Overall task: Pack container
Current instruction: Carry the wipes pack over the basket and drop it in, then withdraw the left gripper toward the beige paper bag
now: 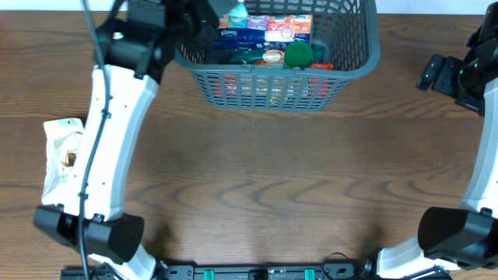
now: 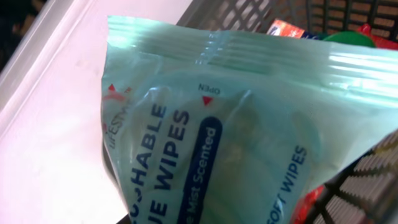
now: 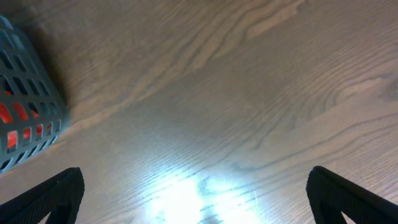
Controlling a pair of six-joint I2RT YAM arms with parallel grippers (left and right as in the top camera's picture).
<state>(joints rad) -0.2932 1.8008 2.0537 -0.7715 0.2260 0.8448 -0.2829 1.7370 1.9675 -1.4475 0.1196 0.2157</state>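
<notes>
A gap beside the Kleenex pack [image 1: 231,35] is empty, so I will move my left gripper down to the right in the overhead view into it and let go of the wipes.
The dark grey slotted container [image 1: 364,56] stands at the table's far middle, holding boxes, a Kleenex pack [image 1: 231,35], a green round item [image 1: 298,54] and red packets. My left gripper [image 1: 204,17] is at the container's far left corner, shut on a pale green pack of flushable wipes [image 2: 236,137] that fills the left wrist view; its fingers are hidden behind the pack. The container's lattice [image 2: 373,180] shows beneath the pack. My right gripper [image 3: 196,193] is open and empty over bare table, to the right of the container [image 3: 25,106].
A white crumpled bag [image 1: 62,152] with a brown item inside lies at the table's left, next to my left arm. A white surface [image 2: 43,124] shows beyond the container's left side. My right arm [image 1: 467,74] is at the far right edge.
</notes>
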